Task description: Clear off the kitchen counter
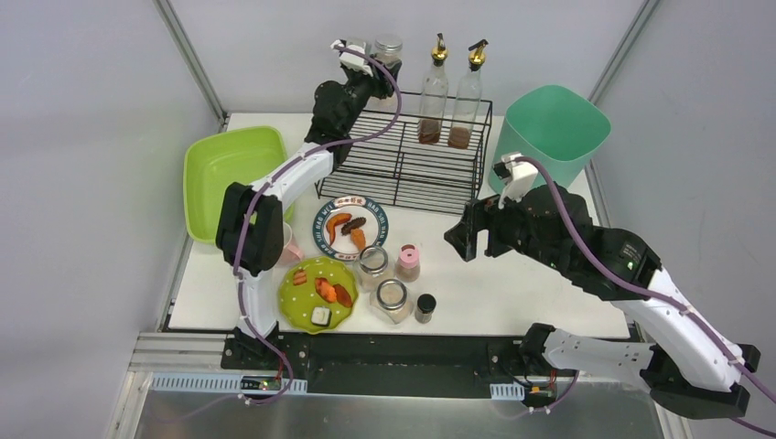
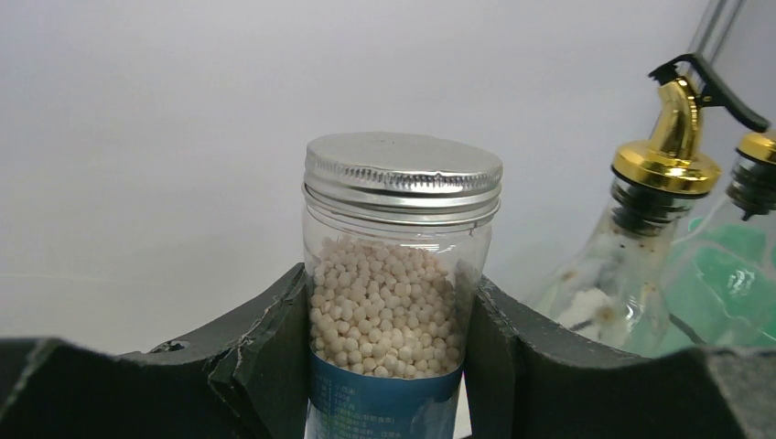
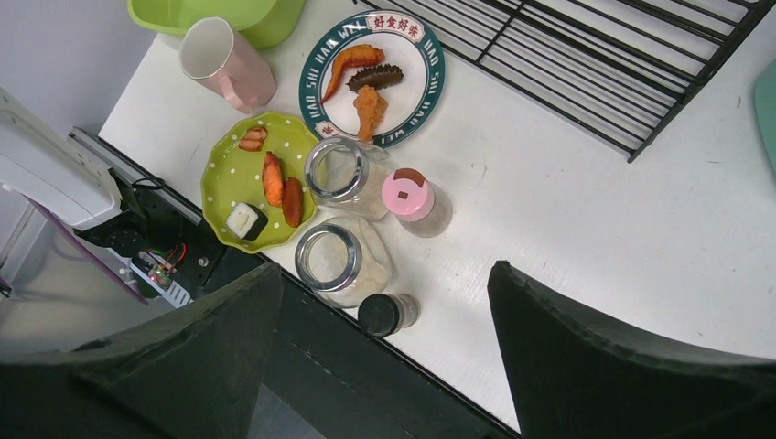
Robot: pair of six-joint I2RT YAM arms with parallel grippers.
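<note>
My left gripper lowers next until the jar stands on the wires beside the oil bottles, then releases it, since the jar still hangs above the rack point(image 1: 412, 160).
The white kitchen counter point(image 1: 512, 283) carries dishes and jars at its front left. My left gripper point(image 1: 373, 71) is raised at the back, over the left end of the black wire rack point(image 1: 412, 160), and is shut on a silver-lidded jar of white beads point(image 2: 400, 274); it also shows in the top view point(image 1: 388, 48). My right gripper point(image 1: 462, 240) hovers open and empty above the counter point(image 3: 595, 229), right of two glass jars point(image 3: 340, 170) point(image 3: 334, 261), a pink-lidded shaker point(image 3: 410, 197) and a small black-lidded bottle point(image 3: 382, 314).
Two gold-spouted oil bottles point(image 1: 433, 91) point(image 1: 467, 96) stand on the rack. A lime-green tub point(image 1: 229, 174) is at the left and a teal bin point(image 1: 554, 128) at the back right. A teal-rimmed plate of food point(image 1: 350, 225), a green dotted plate point(image 1: 317, 293) and a pink cup point(image 1: 291, 245) sit front left.
</note>
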